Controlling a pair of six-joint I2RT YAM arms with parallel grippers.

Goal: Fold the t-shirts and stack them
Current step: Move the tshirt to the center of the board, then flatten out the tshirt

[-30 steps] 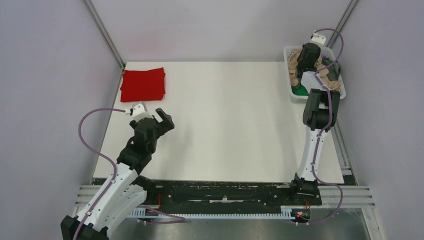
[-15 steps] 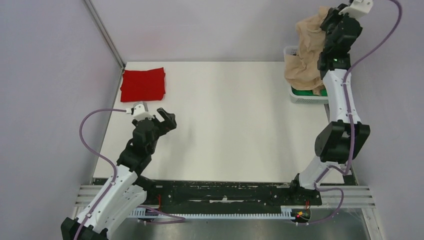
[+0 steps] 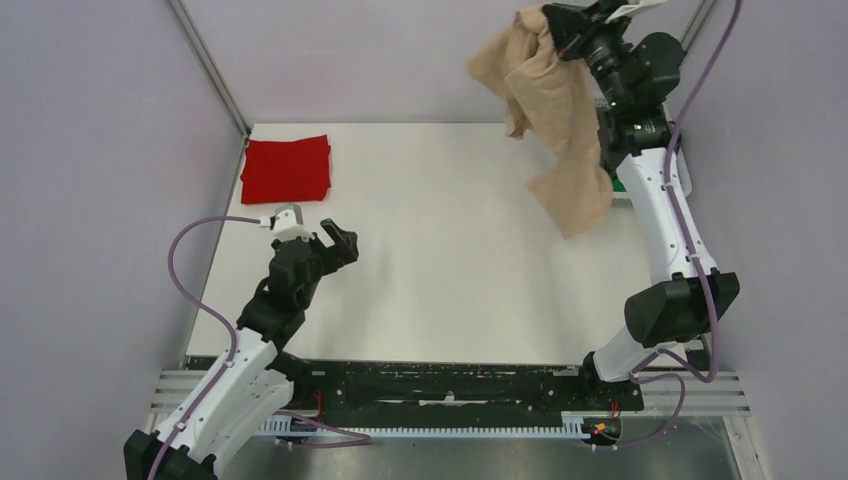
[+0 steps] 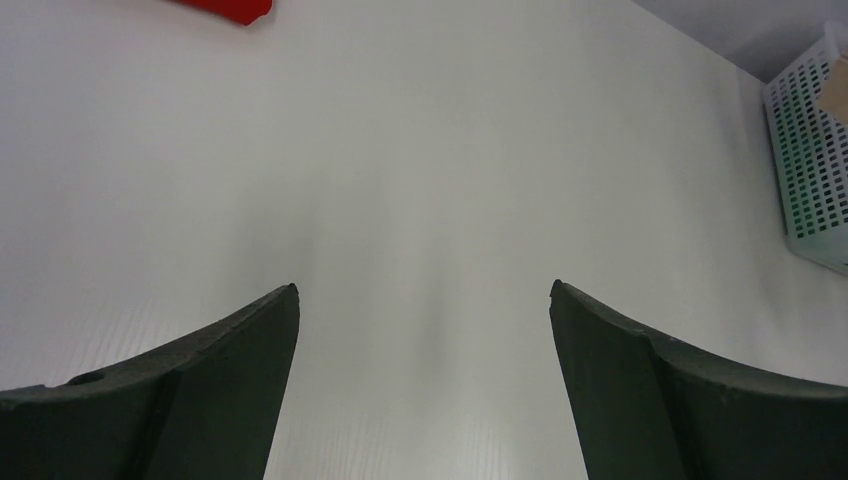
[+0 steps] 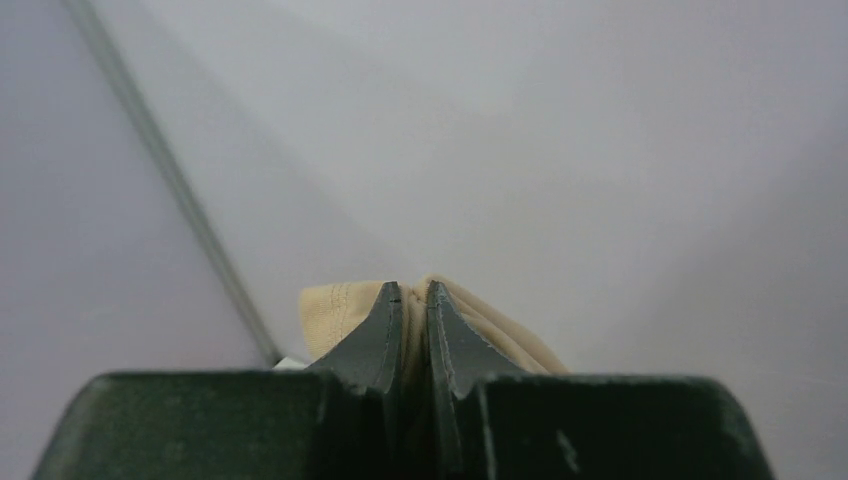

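Observation:
Next, my right gripper swings from the basket over the table's empty middle, then down and back, because the beige t-shirt [image 3: 560, 120] has room to lie there.
My right gripper [image 3: 552, 22] is raised high at the back right and shut on the beige t-shirt [image 3: 560, 120], which hangs crumpled in the air over the table's right side. In the right wrist view the cloth [image 5: 330, 310] is pinched between the closed fingers [image 5: 380, 335]. A folded red t-shirt [image 3: 287, 168] lies flat at the table's back left corner; its edge shows in the left wrist view [image 4: 228, 8]. My left gripper [image 3: 338, 238] is open and empty over the left middle of the table [image 3: 440, 250]. The dark grey shirt is out of view; a bit of green [image 3: 626, 183] shows behind the arm.
A white lattice basket [image 4: 808, 150] stands at the back right, mostly hidden by the hanging shirt and right arm in the top view. Grey walls close in the table on three sides. A metal rail runs along the near edge [image 3: 450, 385].
My right gripper has lifted the beige t-shirt up out of the basket and swung it left over the table. My left gripper has edged slightly right.

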